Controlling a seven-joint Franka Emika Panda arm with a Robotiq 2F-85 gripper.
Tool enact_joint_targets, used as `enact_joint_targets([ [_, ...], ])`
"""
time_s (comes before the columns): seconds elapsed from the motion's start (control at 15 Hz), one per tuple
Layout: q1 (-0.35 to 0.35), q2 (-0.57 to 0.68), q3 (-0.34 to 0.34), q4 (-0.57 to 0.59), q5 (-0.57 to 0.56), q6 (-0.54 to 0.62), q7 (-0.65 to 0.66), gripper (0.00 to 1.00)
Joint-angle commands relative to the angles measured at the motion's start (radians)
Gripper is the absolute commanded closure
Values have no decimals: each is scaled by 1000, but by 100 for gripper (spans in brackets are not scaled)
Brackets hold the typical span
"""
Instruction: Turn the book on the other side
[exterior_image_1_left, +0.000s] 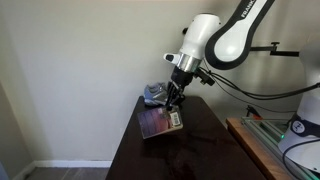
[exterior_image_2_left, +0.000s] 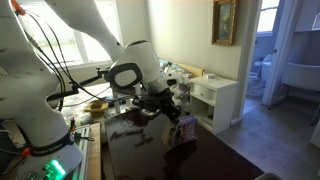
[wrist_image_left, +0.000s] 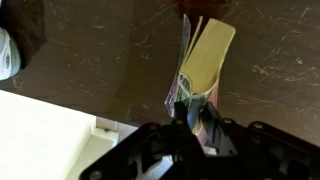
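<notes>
The book (exterior_image_1_left: 157, 122) in my gripper should move back next, away from the sneaker, then down toward the table.
The book (exterior_image_1_left: 157, 122) is a thick, mostly purple paperback with a white label patch. It is lifted and tilted on edge above the dark table (exterior_image_1_left: 190, 150). My gripper (exterior_image_1_left: 176, 104) is shut on the book's upper edge. In an exterior view the book (exterior_image_2_left: 184, 131) hangs below the gripper (exterior_image_2_left: 168, 112) near the table's far end. In the wrist view I see the book (wrist_image_left: 203, 60) edge-on, its pages fanned and a pale face showing, clamped between my fingers (wrist_image_left: 193, 108).
A grey-blue sneaker (exterior_image_1_left: 152, 94) lies on the table's back corner, just behind the book; its edge shows in the wrist view (wrist_image_left: 8, 52). A white wall (exterior_image_1_left: 80, 70) is behind the table. A white cabinet (exterior_image_2_left: 215, 100) stands beyond the table.
</notes>
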Motion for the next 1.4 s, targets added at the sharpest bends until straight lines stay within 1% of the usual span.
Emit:
enact_joint_targets([
  [0.0, -92, 1, 37, 0, -268, 40, 202, 94],
  [0.2, -191, -70, 83, -1, -506, 1, 361, 94],
  [0.27, -218, -116, 100, -36, -586, -2, 425, 94],
  [0.33, -235, -118, 120, -28, -662, -11, 494, 94],
  [0.4, -242, -105, 141, 0, -710, -25, 547, 94],
  [0.6, -278, -137, 217, 2, -887, -62, 729, 94],
  [0.67, -291, -157, 246, -15, -942, -84, 783, 94],
  [0.8, -298, -135, 297, 1, -1063, -133, 914, 94],
  [1.0, -290, -110, 347, 0, -1198, -198, 1072, 94],
  [1.33, -279, -65, 389, -5, -1321, -248, 1216, 94],
])
